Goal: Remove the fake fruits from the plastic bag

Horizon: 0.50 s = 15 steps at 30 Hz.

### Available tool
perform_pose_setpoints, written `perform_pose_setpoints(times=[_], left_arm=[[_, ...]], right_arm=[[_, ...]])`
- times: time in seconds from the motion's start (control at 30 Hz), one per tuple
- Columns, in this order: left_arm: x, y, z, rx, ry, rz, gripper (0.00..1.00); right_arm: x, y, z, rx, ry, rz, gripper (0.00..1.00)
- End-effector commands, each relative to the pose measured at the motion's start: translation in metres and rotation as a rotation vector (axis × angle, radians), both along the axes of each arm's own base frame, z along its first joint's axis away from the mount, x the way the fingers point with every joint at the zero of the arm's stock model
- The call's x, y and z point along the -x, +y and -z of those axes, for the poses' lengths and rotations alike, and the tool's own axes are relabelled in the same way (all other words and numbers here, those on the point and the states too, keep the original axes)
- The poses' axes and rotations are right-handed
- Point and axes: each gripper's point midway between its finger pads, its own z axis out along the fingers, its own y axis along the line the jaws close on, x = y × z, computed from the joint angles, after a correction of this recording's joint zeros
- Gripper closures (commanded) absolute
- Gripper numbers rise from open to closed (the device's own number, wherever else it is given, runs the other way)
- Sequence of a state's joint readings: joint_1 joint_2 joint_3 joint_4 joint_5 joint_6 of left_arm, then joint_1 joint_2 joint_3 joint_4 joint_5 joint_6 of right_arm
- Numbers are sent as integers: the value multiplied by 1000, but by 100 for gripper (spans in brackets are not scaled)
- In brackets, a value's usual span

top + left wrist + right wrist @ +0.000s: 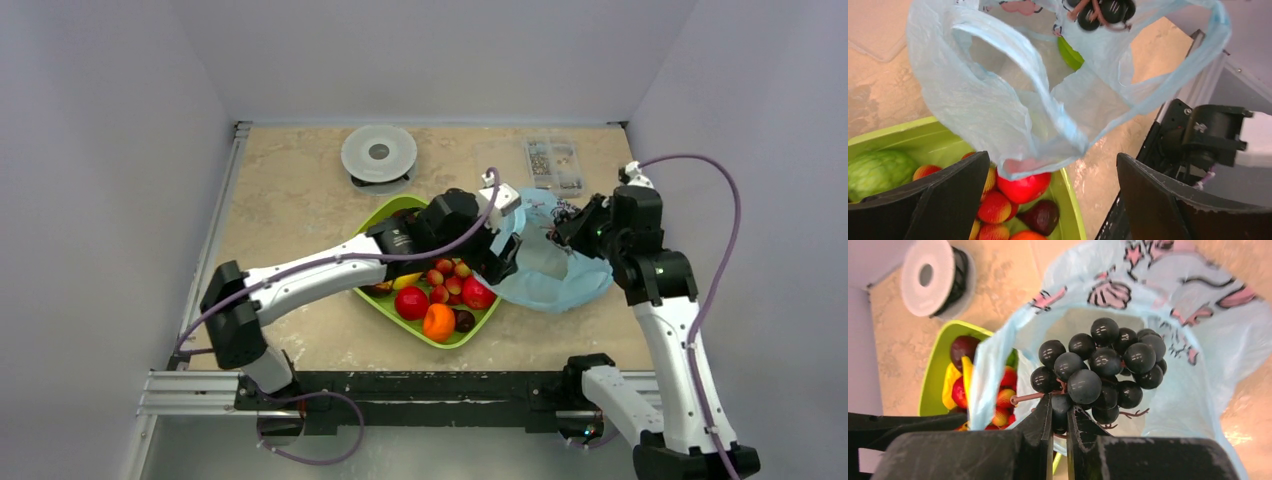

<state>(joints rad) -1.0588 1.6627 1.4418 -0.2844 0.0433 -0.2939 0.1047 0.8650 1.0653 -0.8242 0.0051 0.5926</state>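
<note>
My right gripper lifts the dark grape bunch up from the bag (553, 277) next, over the green tray (384, 215), then down beside the banana.
The light-blue plastic bag (553, 277) lies crumpled to the right of the green tray (384, 215). My right gripper (563, 226) is shut on the dark grape bunch (1103, 367), jaws pinching one grape (1059, 412), just above the bag's open mouth (1193, 360). My left gripper (503, 245) is open and empty; a fold of the bag (1013, 95) hangs in front of its fingers (950, 192) without being gripped. In the tray are two red balls (411, 302) (478, 293), an orange (439, 322), a purple-brown fruit (465, 320), a banana (407, 281) and a green oval (878, 172).
A cluster of small red berries (446, 279) lies in the tray. A white round spool (378, 153) and a clear parts box (553, 163) stand at the back of the table. The metal rail (400, 388) runs along the near edge.
</note>
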Motion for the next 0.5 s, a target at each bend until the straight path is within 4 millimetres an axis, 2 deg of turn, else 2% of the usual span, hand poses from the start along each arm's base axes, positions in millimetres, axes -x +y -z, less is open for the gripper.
perform_pose_setpoints(times=[0.0,0.07,0.1,0.2,0.33,0.47], left_arm=[[11,43,-64,83,-74,24,0],[11,67,-80,72,-119,3,0],[12,83,-94,78,-156,-16,0],[6,128,-118,37,-258,-111,0],[-7,195,-156,13,-463,-317,0],[-20,277,-188,1,-707,-632,0]], right_arm=[[13,-12,-59,110,-97,-37,100],[15,0,-85,83,-166,-109,100],[15,9,-100,62,-206,-160,100],[13,46,-130,-31,-258,-344,100],[3,100,-141,-106,-245,-505,100],[7,176,-145,-117,-240,-622,100]])
